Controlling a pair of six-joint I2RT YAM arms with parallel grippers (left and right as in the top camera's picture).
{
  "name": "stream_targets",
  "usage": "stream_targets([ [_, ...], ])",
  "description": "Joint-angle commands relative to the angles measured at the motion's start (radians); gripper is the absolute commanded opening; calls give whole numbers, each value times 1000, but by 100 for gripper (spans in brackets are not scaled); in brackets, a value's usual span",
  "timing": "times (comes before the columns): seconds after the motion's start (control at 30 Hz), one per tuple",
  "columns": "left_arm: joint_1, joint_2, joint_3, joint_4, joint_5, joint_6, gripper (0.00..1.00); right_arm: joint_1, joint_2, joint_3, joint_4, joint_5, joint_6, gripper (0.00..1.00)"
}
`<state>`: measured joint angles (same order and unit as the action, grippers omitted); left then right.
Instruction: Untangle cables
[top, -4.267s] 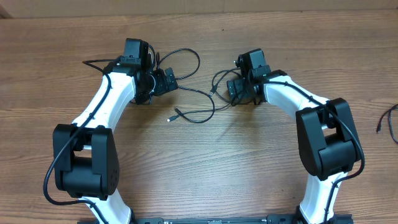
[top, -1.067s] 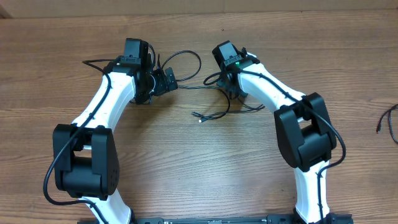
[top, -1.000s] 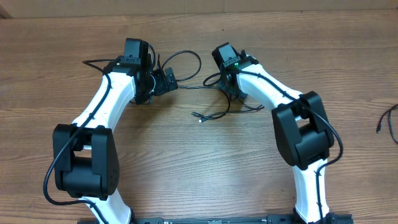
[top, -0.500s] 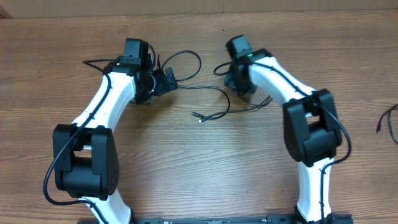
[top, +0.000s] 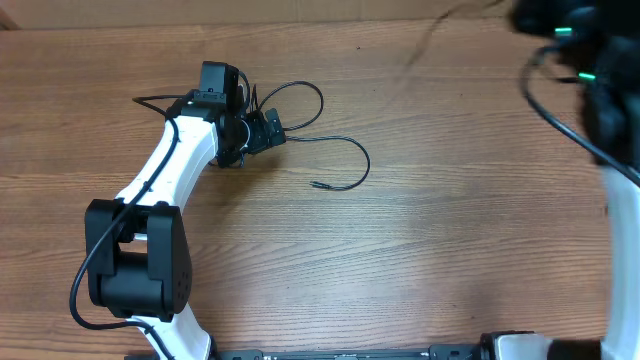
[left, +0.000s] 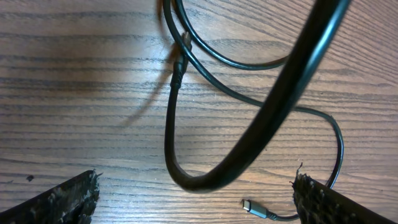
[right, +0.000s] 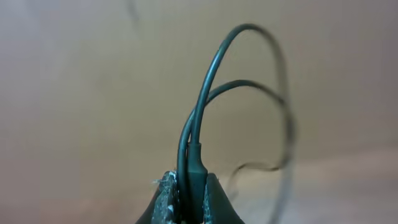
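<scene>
My right gripper moves down and toward the right in the overhead view to the tabletop below it next. It lets go of the strands there, clear of the other cable.
One thin black cable (top: 345, 150) lies on the wooden table, looping out from my left gripper (top: 264, 131) and ending in a small plug (top: 316, 185). In the left wrist view the left gripper (left: 196, 205) is wide open low over this cable (left: 171, 124), and its plug (left: 256, 209) lies between the fingertips (left: 62, 199). One stretch of the cable rises close to the camera. My right arm (top: 600, 90) is raised and blurred at the top right. The right gripper (right: 191, 190) is shut on two strands of another cable (right: 208, 93), which arcs up from the jaws.
The wooden table (top: 400, 260) runs to a pale wall along the far edge. The left arm's base (top: 246, 353) stands at the front left. A faint blurred cable streak (top: 428, 38) hangs in the air at the top.
The right gripper has shut on a cable and swung up and to the right, carrying it off the table. The other cable stays by the left gripper, which has not moved.
</scene>
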<state>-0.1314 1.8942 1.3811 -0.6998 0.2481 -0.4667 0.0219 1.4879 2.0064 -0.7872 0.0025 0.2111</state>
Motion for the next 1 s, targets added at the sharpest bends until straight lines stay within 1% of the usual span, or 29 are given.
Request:
stream_targets([
  [0.0,-8,-27,23,0,-13,21,100,-108,11,9,14,30,-90,4],
  [0.13,-8,-27,23,0,-13,21,100,-212,72,9,40,30,-144,4],
  [0.33,-8,-27,23,0,-13,21,99,-335,294,9,147,30,-327,4],
  [0.43,-8,-27,23,0,-13,21,100,-382,394,9,181,29,-325,4],
  [0.57,-8,-27,23,0,-13,21,100,-433,515,9,278,30,-326,4],
  [0.67,-8,-27,23,0,-13,21,100,-468,562,9,374,40,-371,4],
  [0.77,-8,-27,23,0,-13,21,100,-488,572,9,488,80,-421,4],
  [0.8,-8,-27,23,0,-13,21,100,-495,572,9,555,98,-447,4],
  [0.87,-8,-27,23,0,-13,21,100,-515,571,10,669,101,-453,4],
  [0.97,-8,-27,23,0,-13,21,99,-534,578,9,702,80,-451,4],
])
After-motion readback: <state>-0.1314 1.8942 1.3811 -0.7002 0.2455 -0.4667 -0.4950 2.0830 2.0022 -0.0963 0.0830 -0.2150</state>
